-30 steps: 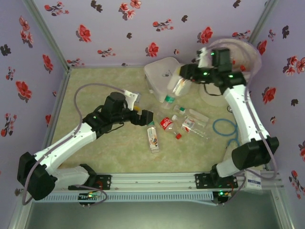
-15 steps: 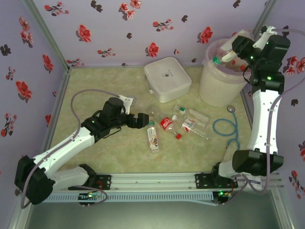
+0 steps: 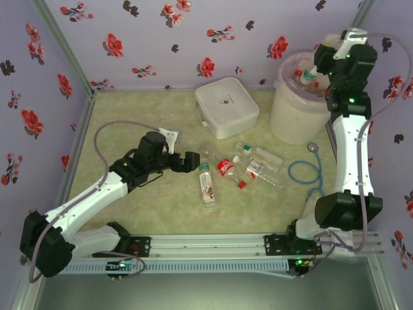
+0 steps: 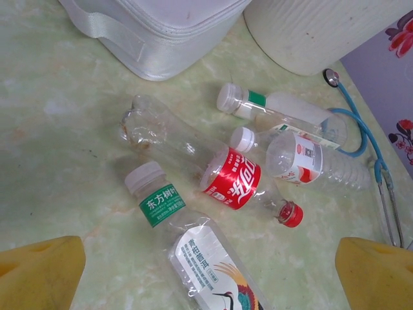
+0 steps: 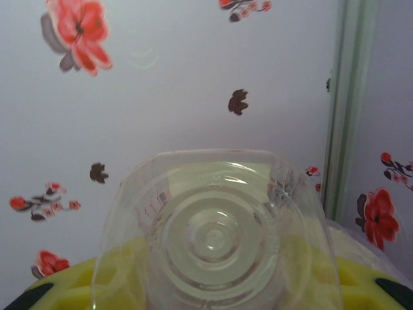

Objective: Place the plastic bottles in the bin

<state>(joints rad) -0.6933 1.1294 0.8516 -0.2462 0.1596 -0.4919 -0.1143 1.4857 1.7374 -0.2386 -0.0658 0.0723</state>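
The bottle's green end already points inside, so my right gripper next needs to tilt downward and lower into the bin's opening (image 3: 295, 76), toward the lidded box, to let go of the bottle.
Several clear plastic bottles lie in a cluster mid-table: a white-capped one with a green band (image 4: 184, 236) (image 3: 206, 185), a red cola-labelled one (image 4: 229, 181) (image 3: 224, 166), and two more (image 4: 300, 158) (image 4: 277, 110) behind them. My left gripper (image 4: 210, 278) (image 3: 193, 160) hovers open just left of the cluster, with its yellow fingertips (image 4: 42, 271) either side of the green-band bottle. My right gripper (image 3: 317, 70) is raised over the bin (image 3: 293, 116) and is shut on a clear bottle (image 5: 216, 239) (image 3: 308, 75), green cap pointing down into the bin's mouth.
A flat white lidded box (image 3: 226, 106) (image 4: 148, 32) stands behind the bottles, left of the bin. A blue stethoscope (image 3: 306, 173) (image 4: 361, 135) lies right of the cluster. Flowered walls close in the table at the back and on both sides.
My right arm has swung from above the white box to over the bin, carrying its bottle. My left gripper has drawn back slightly to the left.
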